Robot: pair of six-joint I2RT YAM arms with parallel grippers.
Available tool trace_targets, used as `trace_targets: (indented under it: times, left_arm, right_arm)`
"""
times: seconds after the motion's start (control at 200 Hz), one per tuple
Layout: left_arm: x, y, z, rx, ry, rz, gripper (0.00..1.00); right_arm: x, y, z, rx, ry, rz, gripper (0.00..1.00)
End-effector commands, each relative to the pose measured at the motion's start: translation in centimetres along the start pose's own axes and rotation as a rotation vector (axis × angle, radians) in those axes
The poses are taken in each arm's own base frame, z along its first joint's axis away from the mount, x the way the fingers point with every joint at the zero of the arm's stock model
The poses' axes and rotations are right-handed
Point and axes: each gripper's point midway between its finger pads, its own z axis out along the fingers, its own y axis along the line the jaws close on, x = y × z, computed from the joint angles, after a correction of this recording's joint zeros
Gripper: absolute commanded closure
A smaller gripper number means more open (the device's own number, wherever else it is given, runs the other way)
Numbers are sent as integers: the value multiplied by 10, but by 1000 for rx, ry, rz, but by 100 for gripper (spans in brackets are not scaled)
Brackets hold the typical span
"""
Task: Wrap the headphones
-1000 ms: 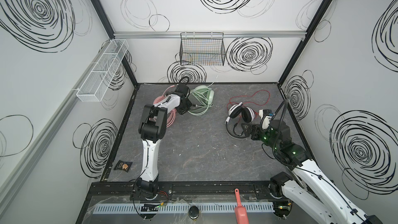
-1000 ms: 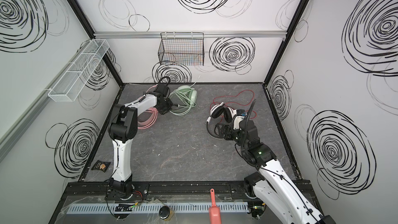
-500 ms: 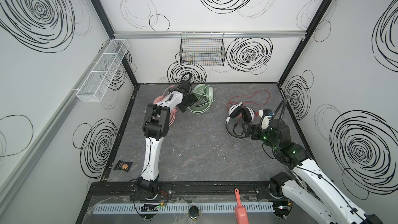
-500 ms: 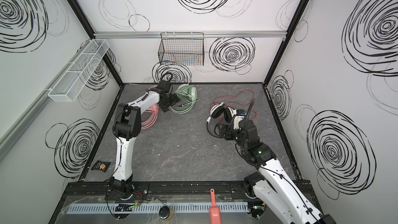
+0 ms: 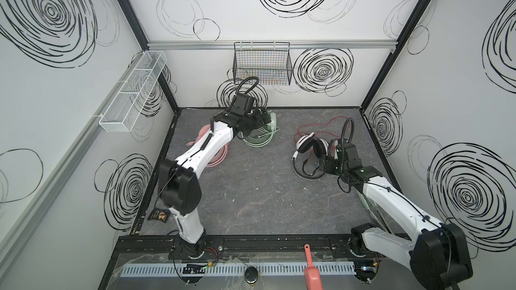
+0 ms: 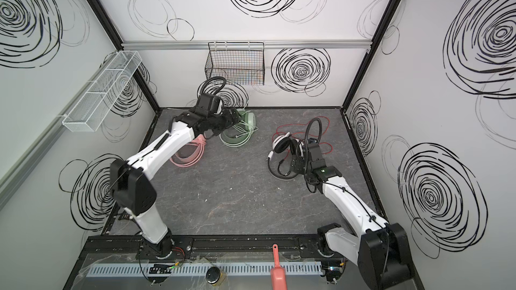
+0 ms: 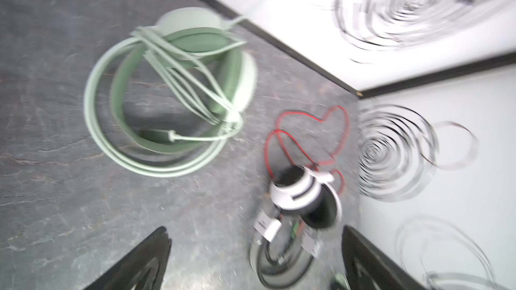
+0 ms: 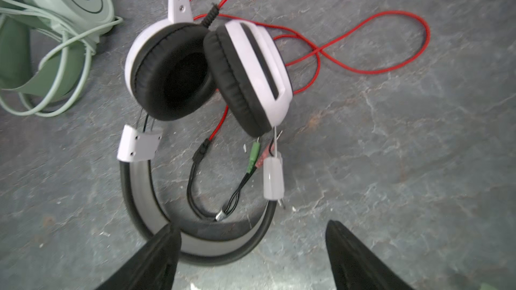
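Observation:
The black-slotted ear cup stands on edge and is narrow from pad to shell, so the robot's right gripper will go outward and down past the headband to straddle it.
Three headphones lie on the grey mat. The pink set is at the back left, half hidden under my left arm. The mint-green set has its pale cable looped across the band. My left gripper hangs open just above it and holds nothing. The white-and-black set lies at the right, its red cable spread loose behind it. My right gripper is open just off its headband, one finger over the band.
A black wire basket hangs on the back wall and a white mesh tray on the left wall. A salmon scoop and a round black lid lie on the front rail. A small packet sits by the left edge.
My left gripper has opened and swung right, from beside the pink set to over the mint-green set. The right arm has moved down and sideways.

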Motion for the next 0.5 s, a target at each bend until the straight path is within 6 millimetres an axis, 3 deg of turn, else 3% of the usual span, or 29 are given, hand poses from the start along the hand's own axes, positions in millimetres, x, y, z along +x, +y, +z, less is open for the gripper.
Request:
trace_targets:
  times: [0.0, 0.155, 0.23, 0.355, 0.495]
  left_arm:
    - [43, 17, -22, -23, 29, 170, 1]
    - [113, 42, -64, 28, 91, 252, 3]
    - [135, 50, -85, 61, 96, 272, 3]
    - [153, 62, -111, 69, 86, 302, 3]
    - [166, 75, -120, 65, 99, 338, 3]
  right_arm:
    - [-44, 3, 5, 46, -111, -31, 14]
    - [-59, 9, 30, 44, -98, -82, 18]
    - [-65, 12, 41, 35, -86, -103, 20]
    - [-69, 13, 62, 69, -22, -144, 22]
    - [-69, 8, 84, 126, 72, -173, 24]
